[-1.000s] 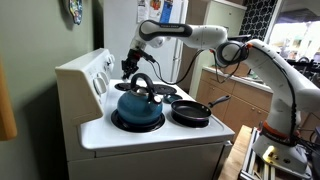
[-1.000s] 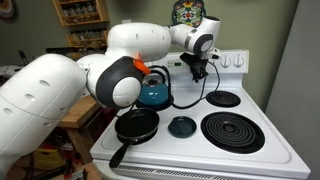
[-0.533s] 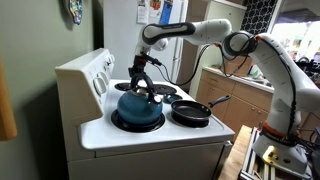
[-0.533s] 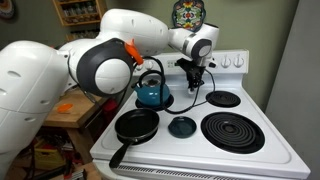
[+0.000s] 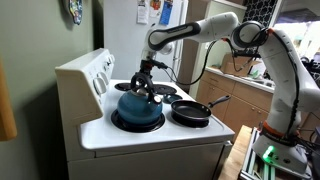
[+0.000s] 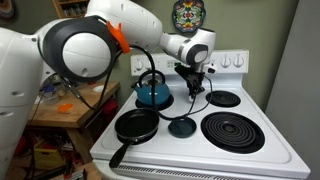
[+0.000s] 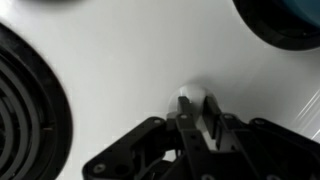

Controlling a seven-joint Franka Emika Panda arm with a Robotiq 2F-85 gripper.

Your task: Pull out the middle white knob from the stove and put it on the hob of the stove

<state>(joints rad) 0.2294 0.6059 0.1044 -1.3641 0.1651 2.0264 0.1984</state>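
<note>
The bare white hob between the kettle and the coil burner is clear, so next the robot's gripper will move down a little onto that patch and let go of the knob.
In the wrist view my gripper [image 7: 193, 112] is shut on the small white knob [image 7: 193, 97], held at the fingertips just over the white hob [image 7: 120, 50]; I cannot tell whether it touches. In both exterior views the gripper [image 5: 146, 86] [image 6: 193, 88] points down over the back of the stove's hob [image 6: 196, 148], close to the control panel [image 6: 232, 61] [image 5: 103, 74]. The knob itself shows at the fingertips in the second exterior view, but is hidden behind the kettle in the first.
A blue kettle [image 5: 138, 106] [image 6: 154, 93] sits on a burner beside the gripper. A black frying pan [image 5: 192, 111] [image 6: 136, 125] sits on another burner. A small dark round dish [image 6: 181, 126] lies mid-hob. Two bare coil burners [image 6: 236, 131] [image 6: 222, 98] lie beyond; one also shows in the wrist view [image 7: 25, 105].
The gripper has moved down over the back of the hob, close to the control panel, still shut, beside the kettle.
</note>
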